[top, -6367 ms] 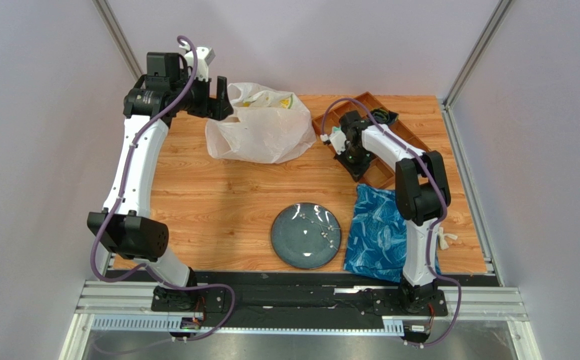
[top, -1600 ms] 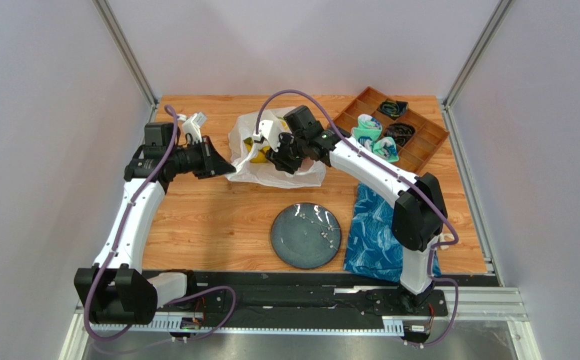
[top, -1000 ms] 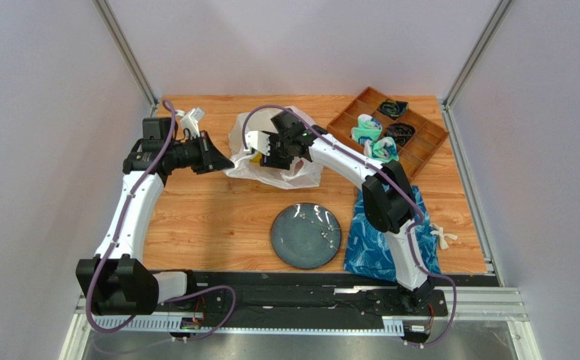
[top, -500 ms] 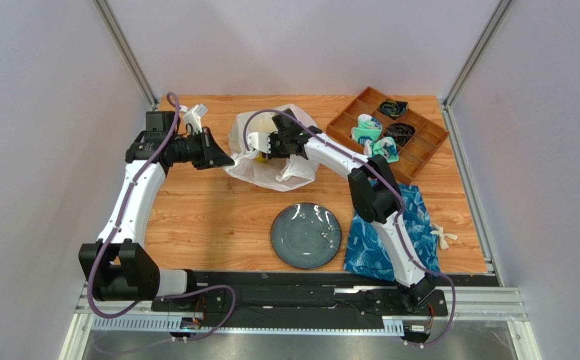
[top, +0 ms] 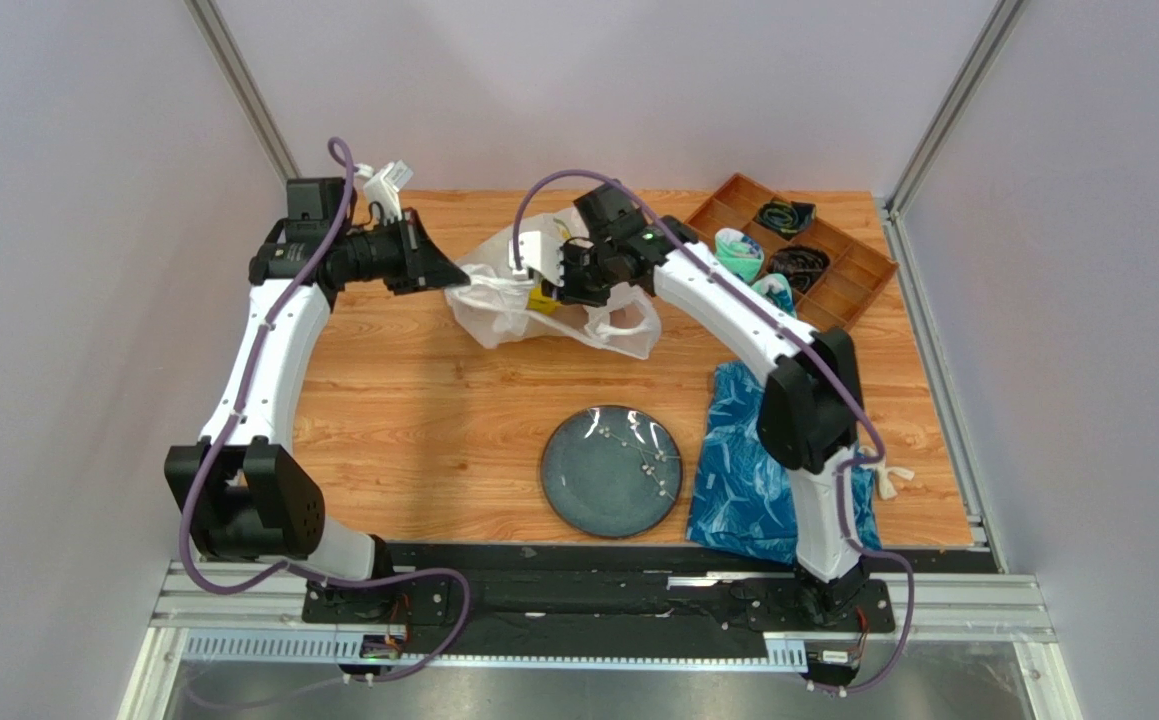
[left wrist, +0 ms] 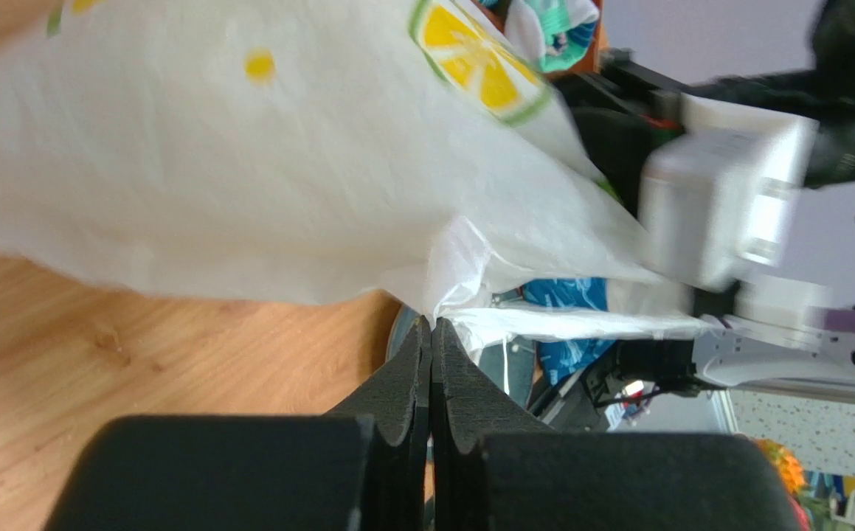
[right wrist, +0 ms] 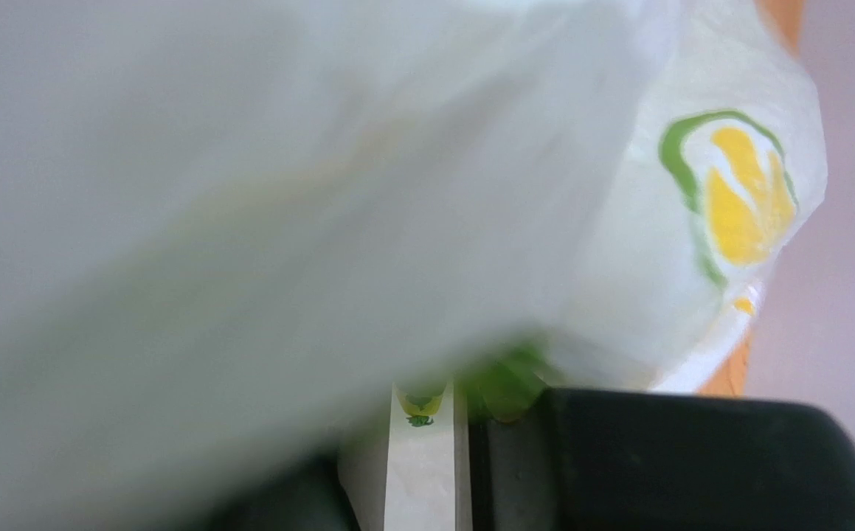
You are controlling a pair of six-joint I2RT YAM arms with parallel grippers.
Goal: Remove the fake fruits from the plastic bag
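Observation:
My right gripper should next lift the yellow fruit point(top: 543, 299) out of the bag, move back and lower it onto the dark round plate point(top: 611, 471). It should then let the fruit go there, since the plate is empty.
The white plastic bag point(top: 578, 315) with a lemon print point(left wrist: 476, 61) hangs stretched over the far middle of the table. My left gripper point(top: 450, 279) is shut on the film at its left edge point(left wrist: 432, 323). My right gripper point(top: 548, 288) reaches into the bag's mouth, with a yellow fake fruit point(top: 543, 299) at its fingertips. In the right wrist view bag film covers nearly everything. The jaws point(right wrist: 459, 404) stand narrowly apart, with the yellow fruit's green-tipped end and pale film between them. A green bit point(right wrist: 504, 387) sits on the right finger. Any other fruits are hidden.
A dark round plate point(top: 611, 471) lies near the front middle. A blue patterned cloth point(top: 751, 458) lies to its right, partly under the right arm. A wooden compartment tray point(top: 851, 308) with teal socks point(top: 735, 258) stands at the back right.
My right gripper rose from the tray and moved left into the bag. My left gripper closed on the film, then moved slightly back.

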